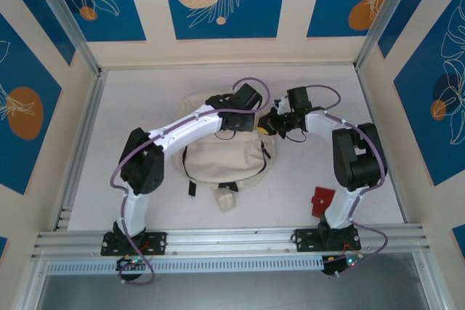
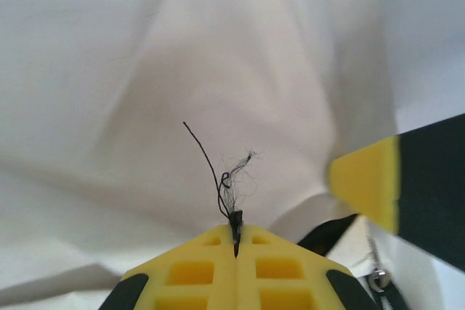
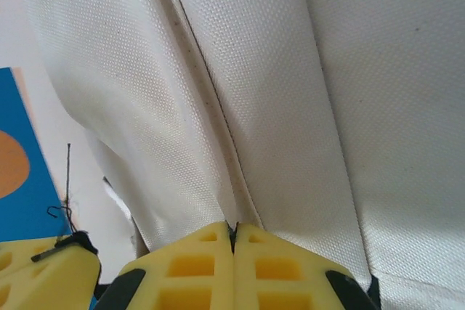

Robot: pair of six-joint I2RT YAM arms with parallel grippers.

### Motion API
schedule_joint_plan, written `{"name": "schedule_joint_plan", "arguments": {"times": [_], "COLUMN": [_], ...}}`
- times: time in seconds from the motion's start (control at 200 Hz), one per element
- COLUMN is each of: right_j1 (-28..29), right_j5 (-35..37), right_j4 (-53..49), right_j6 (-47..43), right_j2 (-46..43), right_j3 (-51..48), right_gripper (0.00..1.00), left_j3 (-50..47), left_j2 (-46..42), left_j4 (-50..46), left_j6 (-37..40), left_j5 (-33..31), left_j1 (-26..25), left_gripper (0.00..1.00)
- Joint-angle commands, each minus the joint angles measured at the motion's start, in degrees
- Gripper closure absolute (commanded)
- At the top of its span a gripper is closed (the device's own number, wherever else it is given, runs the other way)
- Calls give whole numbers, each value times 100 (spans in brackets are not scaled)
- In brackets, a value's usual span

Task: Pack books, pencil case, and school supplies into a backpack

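Observation:
I will next move my left gripper across the backpack (image 1: 221,157) to its side edge opposite my right gripper, which holds the seamed fabric, and release the pull tab.
The cream-white backpack (image 1: 221,157) lies flat in the middle of the table, and its woven fabric (image 3: 305,92) fills the background close up. My left gripper (image 2: 236,231) is shut on a small dark pull tab with frayed thread at the backpack's upper right. My right gripper (image 3: 234,231) is shut on a fold of the fabric along a stitched seam. The two grippers (image 1: 247,117) (image 1: 276,123) sit close together at that corner; the right gripper's yellow finger (image 2: 367,183) shows in the left wrist view. The books are out of view.
A red object (image 1: 322,201) lies beside the right arm's base. A small cream piece (image 1: 227,200) sits just below the backpack's near edge; I cannot tell what it is. Dark straps (image 1: 192,179) trail at the backpack's near side. Walls enclose the table on three sides.

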Motion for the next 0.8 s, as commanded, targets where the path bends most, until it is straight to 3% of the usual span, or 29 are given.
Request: {"name": "schedule_joint_plan", "arguments": {"times": [0.0, 0.295, 0.61, 0.795], "right_j1": [-17, 27, 309, 594], "right_j5": [957, 1567, 833, 899], "right_j4": [-673, -970, -838, -900], "right_j6": [-232, -276, -517, -558], "right_j2": [-359, -439, 100, 686], "right_j3": [45, 112, 559, 1183], "right_gripper": [100, 100, 100, 100], "left_j3": [-281, -1391, -2472, -2869], "left_j2": [-542, -1283, -1661, -1711], "left_j4": [-398, -506, -235, -253], "left_j6": [-64, -107, -171, -77], "left_j5": [-659, -1182, -1097, -1249], "left_j1": [224, 723, 1461, 1875], "left_gripper": [100, 100, 100, 100]}}
